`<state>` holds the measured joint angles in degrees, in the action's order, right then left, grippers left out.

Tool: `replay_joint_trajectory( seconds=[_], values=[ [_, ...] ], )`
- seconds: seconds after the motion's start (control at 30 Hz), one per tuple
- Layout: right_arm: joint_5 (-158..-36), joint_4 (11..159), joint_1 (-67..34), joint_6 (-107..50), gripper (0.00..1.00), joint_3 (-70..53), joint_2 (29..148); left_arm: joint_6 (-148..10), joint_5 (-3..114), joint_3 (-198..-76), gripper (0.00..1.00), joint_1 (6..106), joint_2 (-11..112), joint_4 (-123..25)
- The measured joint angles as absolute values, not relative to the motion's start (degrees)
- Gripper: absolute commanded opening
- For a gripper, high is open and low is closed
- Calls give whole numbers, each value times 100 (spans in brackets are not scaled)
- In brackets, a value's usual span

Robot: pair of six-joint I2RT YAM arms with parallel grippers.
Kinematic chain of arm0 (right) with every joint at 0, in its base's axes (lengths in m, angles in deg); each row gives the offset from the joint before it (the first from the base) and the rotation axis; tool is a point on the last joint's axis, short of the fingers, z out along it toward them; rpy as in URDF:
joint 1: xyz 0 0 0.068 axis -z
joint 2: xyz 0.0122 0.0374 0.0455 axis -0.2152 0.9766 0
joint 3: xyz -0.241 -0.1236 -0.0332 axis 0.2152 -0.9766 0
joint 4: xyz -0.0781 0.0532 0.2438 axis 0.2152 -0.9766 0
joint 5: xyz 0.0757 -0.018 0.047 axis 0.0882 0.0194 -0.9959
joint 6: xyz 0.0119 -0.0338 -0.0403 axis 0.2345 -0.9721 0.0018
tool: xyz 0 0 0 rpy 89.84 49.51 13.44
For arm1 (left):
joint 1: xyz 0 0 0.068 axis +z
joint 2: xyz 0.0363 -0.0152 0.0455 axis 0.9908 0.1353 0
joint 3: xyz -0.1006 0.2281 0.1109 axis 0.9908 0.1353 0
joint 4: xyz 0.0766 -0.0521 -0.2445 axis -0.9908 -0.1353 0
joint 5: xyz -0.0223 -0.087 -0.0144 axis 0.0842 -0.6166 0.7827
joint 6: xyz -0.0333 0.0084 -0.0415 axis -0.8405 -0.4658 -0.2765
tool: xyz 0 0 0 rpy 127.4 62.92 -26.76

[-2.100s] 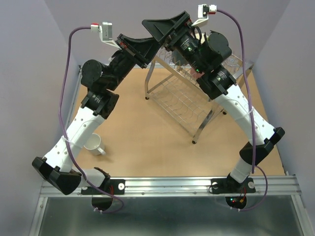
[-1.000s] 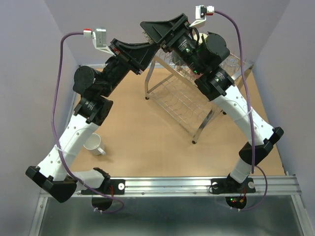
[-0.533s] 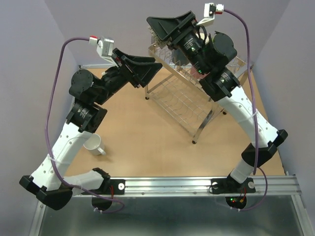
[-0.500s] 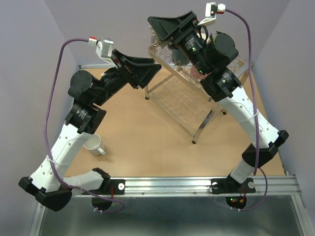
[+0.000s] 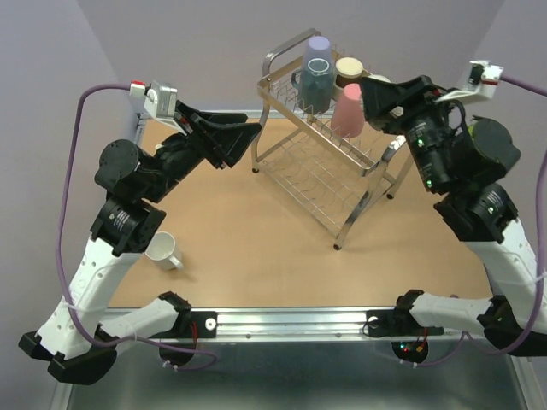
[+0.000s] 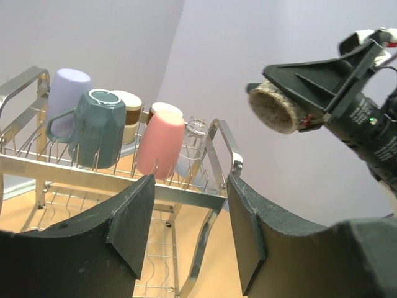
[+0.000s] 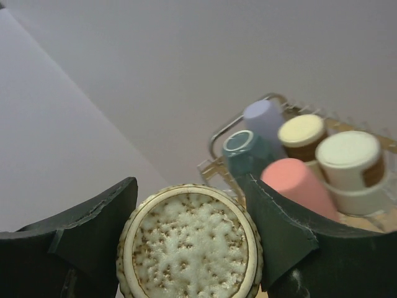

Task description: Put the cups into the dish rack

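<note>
Next, my right gripper lowers the speckled cup (image 7: 189,248) into the open slot below, between the pink cup and the rack's end bar, and releases it there.
The chrome dish rack (image 5: 275,67) stands at the back of the table. Its top tier holds a lavender cup (image 5: 318,48), a dark teal cup (image 5: 314,82), a cream-and-brown cup (image 5: 349,68) and a pink cup (image 5: 347,111), all upside down. A white handled mug (image 5: 162,250) lies on the table at the left. My left gripper (image 5: 248,133) hovers open and empty just left of the rack (image 6: 173,191). My right gripper (image 5: 369,92) hangs at the rack's right end, shut on a speckled cream cup (image 7: 189,248), also seen in the left wrist view (image 6: 276,109).
A clear glass (image 6: 193,133) sits in the top tier beside the pink cup (image 6: 160,149). The rack's bent legs (image 5: 349,224) reach toward mid-table. Purple walls close in the back and sides. A metal rail (image 5: 299,323) carries the arm bases.
The left gripper has opened and drawn back left and down from the rack. The right arm has swung to the right, uncovering the cups in the top tier.
</note>
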<state>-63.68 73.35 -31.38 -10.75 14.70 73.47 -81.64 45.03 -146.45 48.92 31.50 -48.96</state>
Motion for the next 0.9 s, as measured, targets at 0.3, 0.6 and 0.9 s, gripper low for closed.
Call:
replay_joint_trajectory(
  seconds=[0.3, 0.6, 0.9],
  values=[
    [-5047, 7012, -3114, -2124, 0, 976, 7187, -8208, 4505, -14289, 57, 4892, 3088, -5086],
    [-4706, 6415, -2983, -2467, 0, 600, 8011, -8254, 4553, -14020, 56, 4892, 2824, -5136],
    [-4516, 6455, -2657, -2583, 1, 605, 7880, -8276, 4728, -13723, 55, 4892, 2352, -5270]
  ],
)
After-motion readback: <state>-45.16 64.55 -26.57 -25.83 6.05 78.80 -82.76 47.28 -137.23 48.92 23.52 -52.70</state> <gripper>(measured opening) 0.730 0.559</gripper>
